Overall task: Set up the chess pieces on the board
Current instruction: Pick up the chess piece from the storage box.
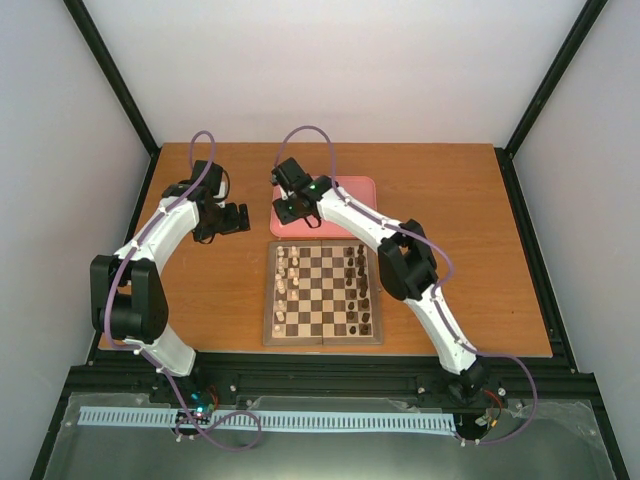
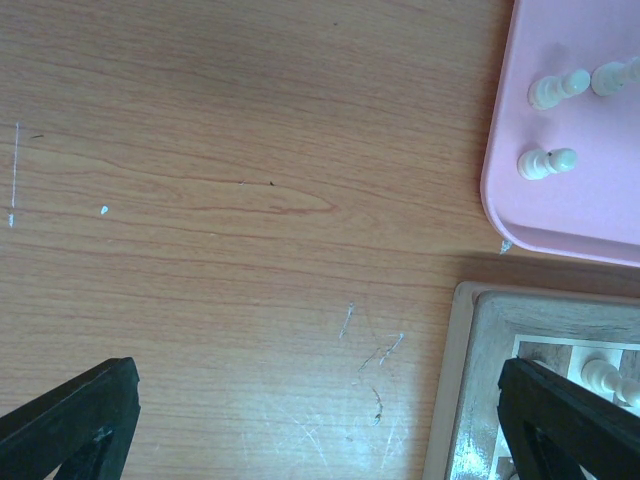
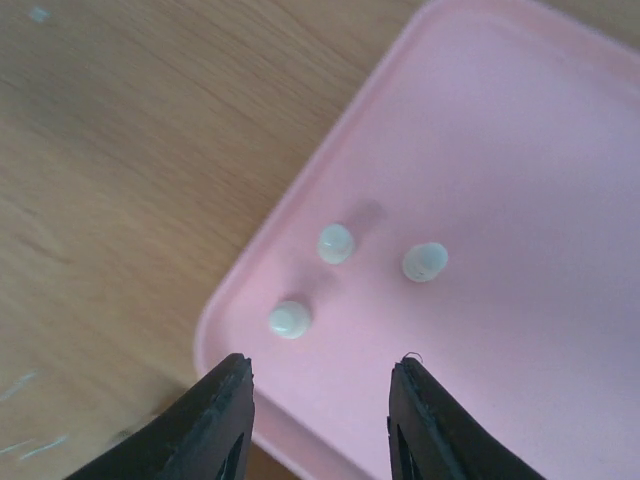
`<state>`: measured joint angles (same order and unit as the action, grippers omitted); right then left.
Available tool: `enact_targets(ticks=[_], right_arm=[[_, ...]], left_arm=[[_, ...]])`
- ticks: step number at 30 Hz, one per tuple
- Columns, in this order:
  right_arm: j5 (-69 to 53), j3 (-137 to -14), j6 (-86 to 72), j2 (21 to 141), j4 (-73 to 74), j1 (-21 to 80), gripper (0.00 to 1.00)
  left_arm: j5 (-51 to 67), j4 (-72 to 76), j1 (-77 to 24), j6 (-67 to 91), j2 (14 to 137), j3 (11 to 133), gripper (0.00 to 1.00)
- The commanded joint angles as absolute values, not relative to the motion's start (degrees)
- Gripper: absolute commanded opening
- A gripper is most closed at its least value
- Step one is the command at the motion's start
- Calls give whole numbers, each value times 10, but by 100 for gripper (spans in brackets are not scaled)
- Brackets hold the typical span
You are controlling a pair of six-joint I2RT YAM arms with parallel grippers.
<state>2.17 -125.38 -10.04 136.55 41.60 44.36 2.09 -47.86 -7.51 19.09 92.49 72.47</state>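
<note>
The robot's right gripper will next go down and outward around the small cream pawn farthest from the tray's rim, because that pawn stands below and outward of its open fingers.
The board lies in the middle of the table, with cream pieces along its left side and dark pieces along its right. Three cream pieces stand on the pink tray: one nearest my right gripper, one and one farther off. My right gripper is open and empty above the tray's near corner. My left gripper is open and empty over bare table left of the board's corner. The tray pieces also show in the left wrist view.
The pink tray sits just behind the board, partly under the right arm. The wooden table is edged by a black frame with white walls around it.
</note>
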Motion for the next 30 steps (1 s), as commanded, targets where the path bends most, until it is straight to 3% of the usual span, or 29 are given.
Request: enact_targets(ticks=[1,30], right_arm=[[26,-1302,-101,1408,444,428,39],[-16,-1421,-109,1547,371,370,40]], left_arm=[[24,-481,-77,182,921,743,100],[16,-486,-77,181,955,749,100]])
